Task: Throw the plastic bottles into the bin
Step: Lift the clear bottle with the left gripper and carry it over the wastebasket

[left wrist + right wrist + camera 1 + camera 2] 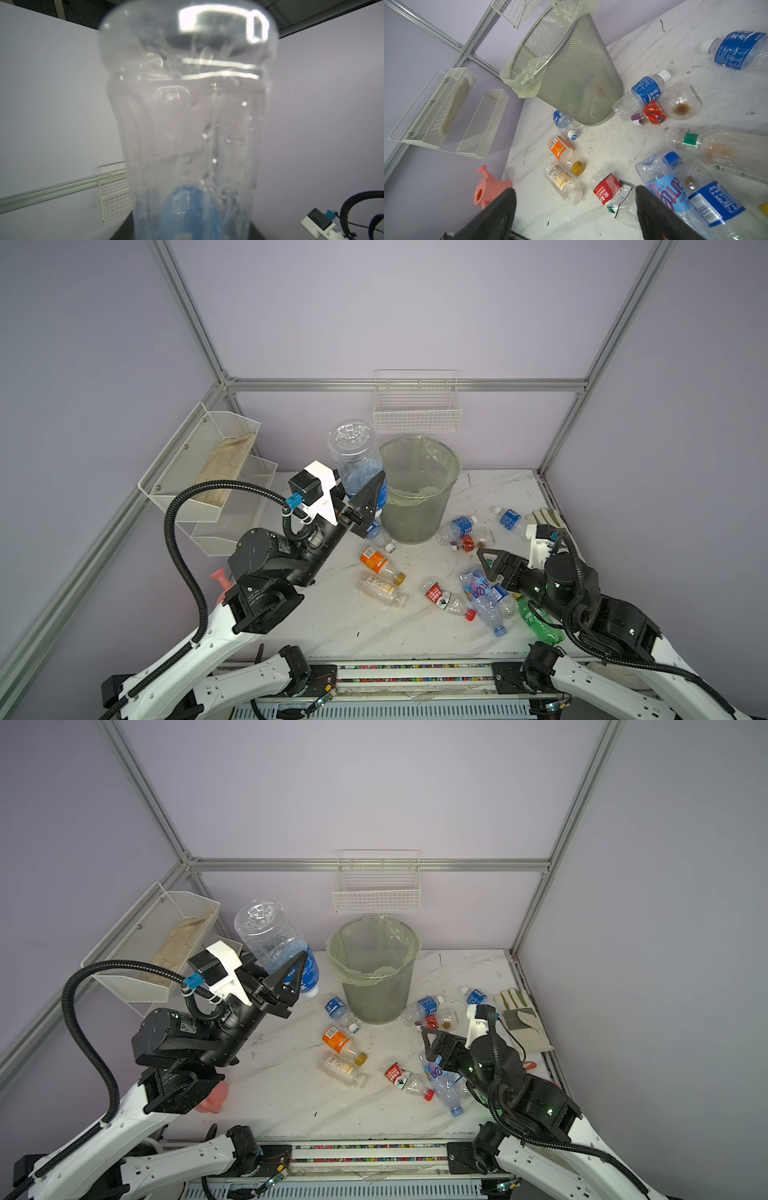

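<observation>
The robot next needs to swing its left gripper outward and sideways over the bin's opening (421,469) to release the bottle, since the bin's opening is outward of the gripper and beside it.
My left gripper (360,486) is shut on a large clear plastic bottle (353,450) with a blue label, held base-up in the air just left of the bin (411,518). That bottle (187,124) fills the left wrist view. The grey mesh bin (571,72), lined with a pale green bag, stands upright at the back. Several plastic bottles lie on the table: an orange-labelled one (375,561), a red-labelled one (607,192), a crumpled blue one (482,593), a green one (538,620). My right gripper (575,207) hangs open above the red-labelled bottle, holding nothing.
A white wire wall basket (417,414) hangs behind the bin. A white two-tier mesh rack (216,472) is fixed to the left wall. A pink watering can (490,187) stands at the table's left edge, and white gloves (519,1011) lie at the right edge.
</observation>
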Tool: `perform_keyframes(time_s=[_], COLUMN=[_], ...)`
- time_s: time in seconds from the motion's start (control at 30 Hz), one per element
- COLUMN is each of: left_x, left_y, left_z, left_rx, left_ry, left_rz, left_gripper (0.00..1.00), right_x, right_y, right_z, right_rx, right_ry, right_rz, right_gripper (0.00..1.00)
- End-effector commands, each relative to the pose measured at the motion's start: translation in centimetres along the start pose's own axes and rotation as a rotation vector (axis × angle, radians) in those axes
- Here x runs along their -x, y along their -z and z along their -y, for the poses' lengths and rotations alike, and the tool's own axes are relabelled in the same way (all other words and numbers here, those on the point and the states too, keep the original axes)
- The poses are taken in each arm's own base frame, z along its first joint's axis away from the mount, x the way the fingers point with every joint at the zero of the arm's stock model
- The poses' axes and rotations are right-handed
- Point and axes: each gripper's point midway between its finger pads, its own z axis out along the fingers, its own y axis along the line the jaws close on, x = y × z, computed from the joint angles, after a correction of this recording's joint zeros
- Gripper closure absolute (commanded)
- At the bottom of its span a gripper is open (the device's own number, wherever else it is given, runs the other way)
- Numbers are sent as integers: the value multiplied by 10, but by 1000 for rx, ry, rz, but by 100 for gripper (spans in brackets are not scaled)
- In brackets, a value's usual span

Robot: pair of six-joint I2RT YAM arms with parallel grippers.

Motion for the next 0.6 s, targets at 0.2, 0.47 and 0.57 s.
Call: perform_keyframes(time_s=[0.2,0.47,0.57], left_x=[-20,-63,-81], left_y=[-34,-85,-112], left_z=[5,-6,-12], left_rx=[0,12,12], left_ry=[9,55,49], left_rz=[-10,-86,-130], left_gripper=[62,62,62], right_x=[5,7,8], right_y=[4,8,9], right_z=[-1,-3,-5], right_rx=[12,20,27], right_ry=[-22,-15,-15], right_rz=[20,26,26], right_gripper=[8,8,8])
